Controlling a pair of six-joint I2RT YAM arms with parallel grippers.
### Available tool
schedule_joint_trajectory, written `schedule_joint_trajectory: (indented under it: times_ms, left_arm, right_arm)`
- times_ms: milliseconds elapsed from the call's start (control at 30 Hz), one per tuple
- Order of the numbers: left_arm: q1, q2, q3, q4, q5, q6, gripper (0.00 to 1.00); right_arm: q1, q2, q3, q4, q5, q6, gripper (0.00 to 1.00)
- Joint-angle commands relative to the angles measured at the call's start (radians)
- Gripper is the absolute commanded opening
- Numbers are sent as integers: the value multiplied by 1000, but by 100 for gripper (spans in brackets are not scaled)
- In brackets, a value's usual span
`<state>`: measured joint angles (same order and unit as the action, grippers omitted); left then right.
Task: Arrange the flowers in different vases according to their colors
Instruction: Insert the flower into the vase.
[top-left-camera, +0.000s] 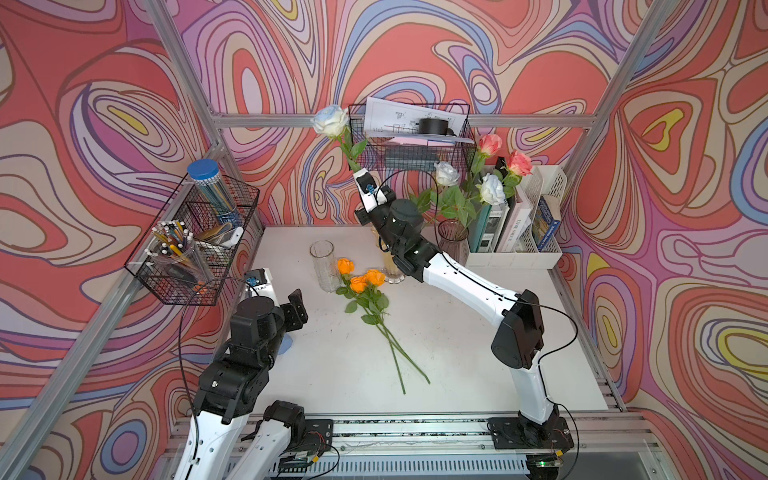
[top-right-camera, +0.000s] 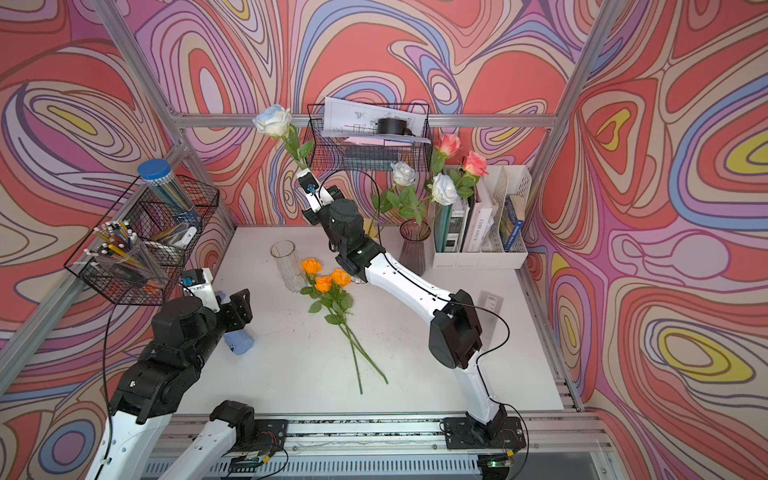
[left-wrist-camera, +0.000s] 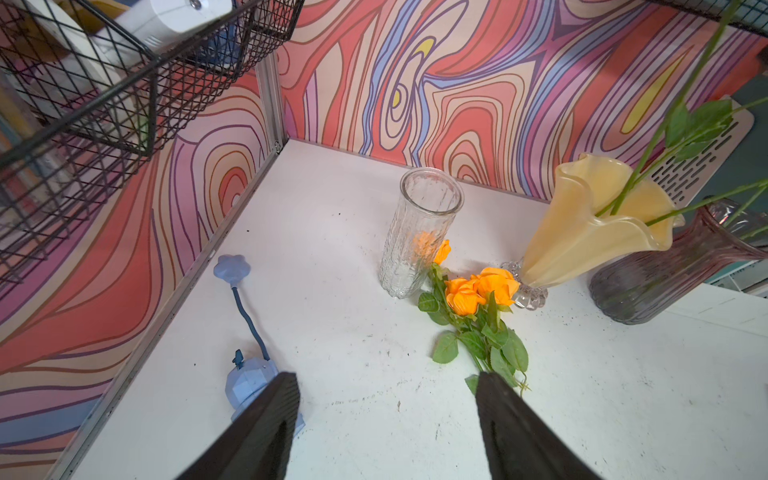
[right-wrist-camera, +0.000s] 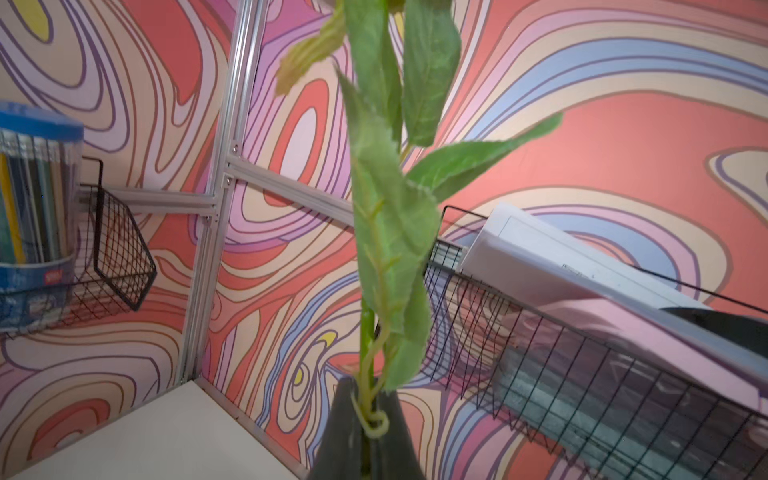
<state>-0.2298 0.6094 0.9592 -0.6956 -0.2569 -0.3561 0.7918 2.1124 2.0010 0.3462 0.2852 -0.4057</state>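
Observation:
My right gripper moves down toward the creamy yellow vase's opening next and releases the white rose's green stem there, because the white rose still stands high above it.
My right gripper is shut on the green stem of a white rose, held upright high above the back of the table. Three orange roses lie on the table beside the clear glass cylinder. The creamy yellow vase and the purple vase both hold stems. Two white roses and two pink roses rise above them. My left gripper hangs open and empty over the table's left side.
A small blue flower-shaped toy lies under the left gripper, by the left wall. A wire basket of pens juts from the left wall. A wire basket of papers hangs on the back wall. A white file holder with books stands at the back right.

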Motion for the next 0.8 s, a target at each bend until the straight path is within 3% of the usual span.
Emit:
schedule_joint_trajectory:
  times_ms: [0, 133, 400, 567, 633, 767]
  left_arm:
    - [4, 0, -17, 36, 16, 30, 73]
    - [4, -6, -23, 42, 25, 32, 73]
    - [4, -20, -41, 47, 37, 30, 73]
    - [4, -21, -46, 49, 47, 28, 73]
    - [4, -18, -48, 51, 54, 28, 73]
    - [5, -5, -48, 54, 60, 25, 73]
  right_arm:
    - [-9, 4, -62, 67, 34, -12, 0]
    - [-9, -30, -136, 50, 59, 6, 0]
    - [-9, -150, -265, -85, 97, 83, 35]
    - [-10, -245, -335, -172, 104, 136, 74]
    - [-10, -283, -347, -220, 102, 157, 80]
    - [-8, -364, -387, -310, 75, 216, 82]
